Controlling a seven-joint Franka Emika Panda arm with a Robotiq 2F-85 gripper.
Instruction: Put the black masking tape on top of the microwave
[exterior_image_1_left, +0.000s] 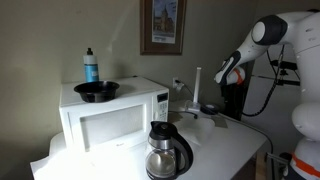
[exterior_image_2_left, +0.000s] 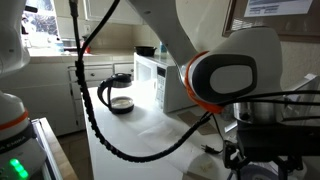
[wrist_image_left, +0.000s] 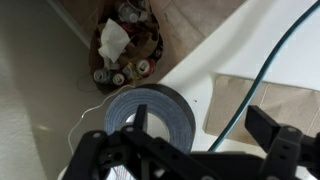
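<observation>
My gripper will lower astride the tape's side by the brown mat and close, one finger over the tape's hole, the other outside the tape's rim.
The black masking tape (wrist_image_left: 160, 108) lies flat on the white table, below my gripper in the wrist view. It also shows as a small dark ring (exterior_image_1_left: 208, 108) on the table in an exterior view. My gripper (wrist_image_left: 200, 124) is open and empty above it, with one finger over the roll's hole and the other well off to the side. The arm's end (exterior_image_1_left: 228, 76) hangs above the table, away from the microwave. The white microwave (exterior_image_1_left: 105, 120) stands at the table's other end and shows in both exterior views (exterior_image_2_left: 160, 80).
A wide black bowl (exterior_image_1_left: 96, 91) and a blue bottle (exterior_image_1_left: 91, 66) stand on the microwave. A glass carafe (exterior_image_1_left: 166, 152) stands in front of it. A white upright holder (exterior_image_1_left: 198, 88) stands near the tape. A teal cable (wrist_image_left: 262, 75) crosses a brown mat (wrist_image_left: 285, 100). A paper bag of clutter (wrist_image_left: 125, 45) sits on the floor.
</observation>
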